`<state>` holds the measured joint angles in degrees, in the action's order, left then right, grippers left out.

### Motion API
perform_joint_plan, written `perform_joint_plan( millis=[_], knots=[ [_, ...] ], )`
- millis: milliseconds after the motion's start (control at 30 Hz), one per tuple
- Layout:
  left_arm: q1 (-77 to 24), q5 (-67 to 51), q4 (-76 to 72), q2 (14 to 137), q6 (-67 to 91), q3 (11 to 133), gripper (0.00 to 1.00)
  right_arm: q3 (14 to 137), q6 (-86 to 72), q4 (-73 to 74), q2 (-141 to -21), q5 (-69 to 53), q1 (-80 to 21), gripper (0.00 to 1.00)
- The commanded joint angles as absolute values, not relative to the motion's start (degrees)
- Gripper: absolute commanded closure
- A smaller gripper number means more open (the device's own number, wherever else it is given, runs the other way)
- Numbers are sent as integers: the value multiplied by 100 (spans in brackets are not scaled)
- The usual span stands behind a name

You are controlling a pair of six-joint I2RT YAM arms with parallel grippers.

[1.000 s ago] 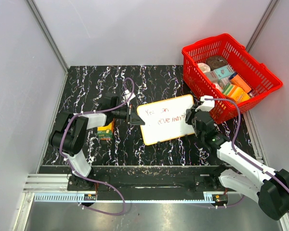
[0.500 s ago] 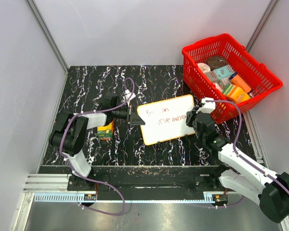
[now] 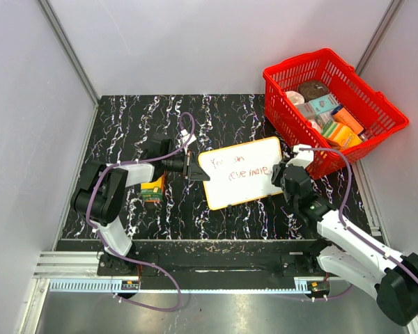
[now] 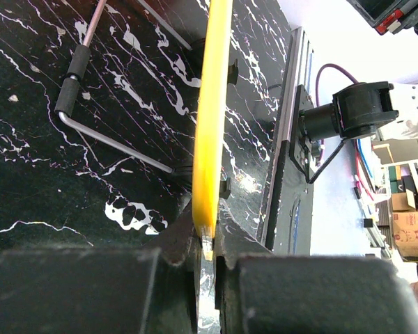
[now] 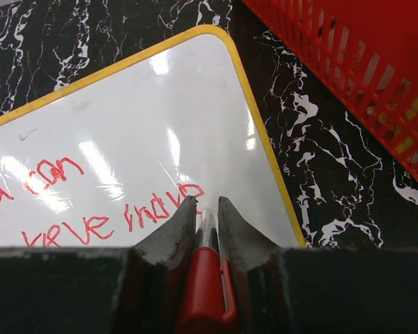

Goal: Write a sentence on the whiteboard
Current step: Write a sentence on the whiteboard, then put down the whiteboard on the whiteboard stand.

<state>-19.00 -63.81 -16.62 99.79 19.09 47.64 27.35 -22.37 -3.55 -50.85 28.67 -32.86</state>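
My right gripper will next lift the marker, move back with a turn and go down to let go of it, because the tabletop (image 3: 253,213) back there, beside the whiteboard's near edge, is bare.
The whiteboard (image 3: 240,172), white with a yellow rim, stands on a wire stand in the middle of the black marbled table. It also fills the right wrist view (image 5: 139,132). The sentence (image 3: 238,168) is in red, in two short lines (image 5: 90,216). My left gripper (image 3: 195,169) is shut on the whiteboard's left edge, seen edge-on as a yellow strip (image 4: 210,125) in the left wrist view. My right gripper (image 3: 281,169) is shut on a red marker (image 5: 204,278), its tip down on the board at the end of the second line.
A red basket (image 3: 331,108) full of boxes and packets stands at the back right, close behind the right gripper (image 5: 348,76). A small orange-green box (image 3: 152,190) lies left of the board by the left arm. Grey walls enclose the table.
The right gripper has moved a little to the right along the second line, and more red writing now shows there. The left gripper and board have not moved.
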Motion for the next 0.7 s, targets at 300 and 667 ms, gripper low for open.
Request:
perform_joint_plan(
  millis=[300,667],
  knots=[
    [-2021,-6355,-1565,9782,1608,4860,100,3050,-2171,-466,-4888,3007,-3226,100],
    [-2021,-6030,-1275,9668,1345,4896,74,2900,-2048,-387,-3788,2408,-3234,100]
  ],
)
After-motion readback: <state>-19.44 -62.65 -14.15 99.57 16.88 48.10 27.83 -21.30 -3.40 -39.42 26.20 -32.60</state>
